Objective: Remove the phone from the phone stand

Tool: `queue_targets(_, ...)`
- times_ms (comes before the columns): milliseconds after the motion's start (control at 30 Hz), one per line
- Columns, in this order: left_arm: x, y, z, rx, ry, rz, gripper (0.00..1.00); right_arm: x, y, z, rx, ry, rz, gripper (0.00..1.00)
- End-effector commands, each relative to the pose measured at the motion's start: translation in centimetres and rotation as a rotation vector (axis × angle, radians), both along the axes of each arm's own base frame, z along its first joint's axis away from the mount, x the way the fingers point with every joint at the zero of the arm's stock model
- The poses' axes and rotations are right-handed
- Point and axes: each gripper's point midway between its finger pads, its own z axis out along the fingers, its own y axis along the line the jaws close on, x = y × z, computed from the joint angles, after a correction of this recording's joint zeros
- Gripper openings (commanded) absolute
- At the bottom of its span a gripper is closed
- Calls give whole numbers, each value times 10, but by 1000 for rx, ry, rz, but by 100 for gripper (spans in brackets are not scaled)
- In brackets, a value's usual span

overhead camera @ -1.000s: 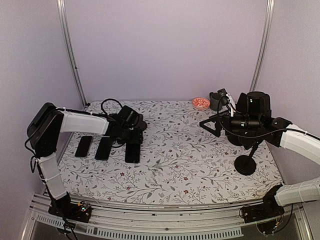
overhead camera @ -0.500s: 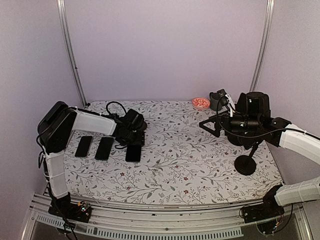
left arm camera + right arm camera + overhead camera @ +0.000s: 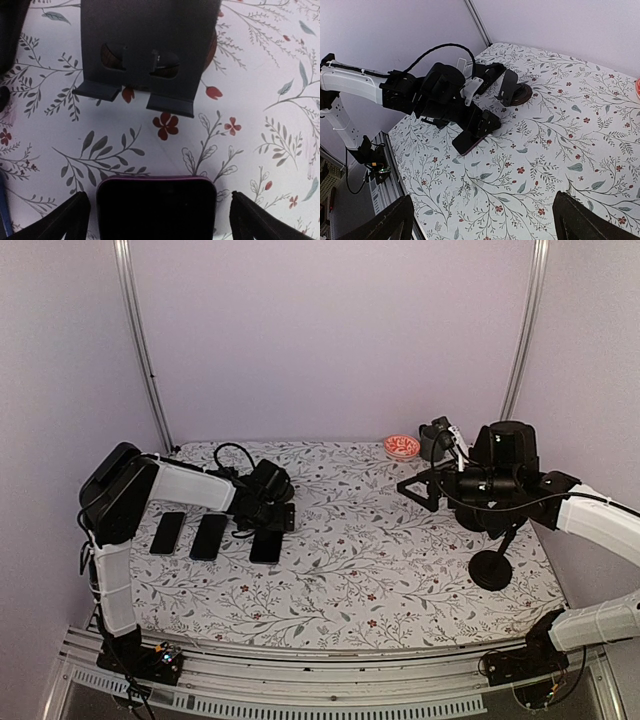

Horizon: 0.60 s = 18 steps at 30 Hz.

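Note:
The robot's right gripper will next move to its right in the top view, onto the upper edge of a phone that still sits on the rear stand.
The phone (image 3: pixel 156 210), black with a purple edge, lies flat on the floral cloth, also seen in the top view (image 3: pixel 265 546) and the right wrist view (image 3: pixel 469 142). My left gripper (image 3: pixel 161 220) is open over the phone's far end, one finger on each side with a gap to each. From above, the left gripper (image 3: pixel 273 523) sits at that end. The phone stand (image 3: pixel 145 50), a dark grey plate with two front hooks, stands empty just beyond the phone, and its round base shows in the right wrist view (image 3: pixel 514 89). My right gripper (image 3: pixel 418 488) hangs open and empty over the right side.
Two more dark phones (image 3: pixel 167 532) (image 3: pixel 209 536) lie side by side left of the one between my left fingers. A black round-based stand (image 3: pixel 490 568) is at the right. A red bowl (image 3: pixel 402 446) and a black cup (image 3: pixel 435 440) sit at the back right.
My left gripper has lowered the phone onto the cloth and opened to let it go. The left arm's elbow has drawn in. The right arm has not moved.

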Motion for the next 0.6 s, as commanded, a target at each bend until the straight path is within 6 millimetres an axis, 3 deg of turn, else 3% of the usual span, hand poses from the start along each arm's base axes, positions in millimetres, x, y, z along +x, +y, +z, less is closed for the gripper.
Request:
queue_targets(0,-9,-2,-3,2,20,-33,99,7,-3,21,10,-37,-28,99)
queue_targets(133,-8,-7,11,-24,-12,-57,99,8,-9,30,1,-56,-59,99)
queue_targets(167,-7,-8,27,-46,-42,-62,99,8,-10,32,-2,-60,-67,99)
queue_targets(400,-7,-22,79,-138,-135,-135,99,13,-23,46,-19,-81,-124,99)
queue_targets(567,-8,-40,130,-225,-204,-229,99,24,-51,54,-50,-76,-214,99)
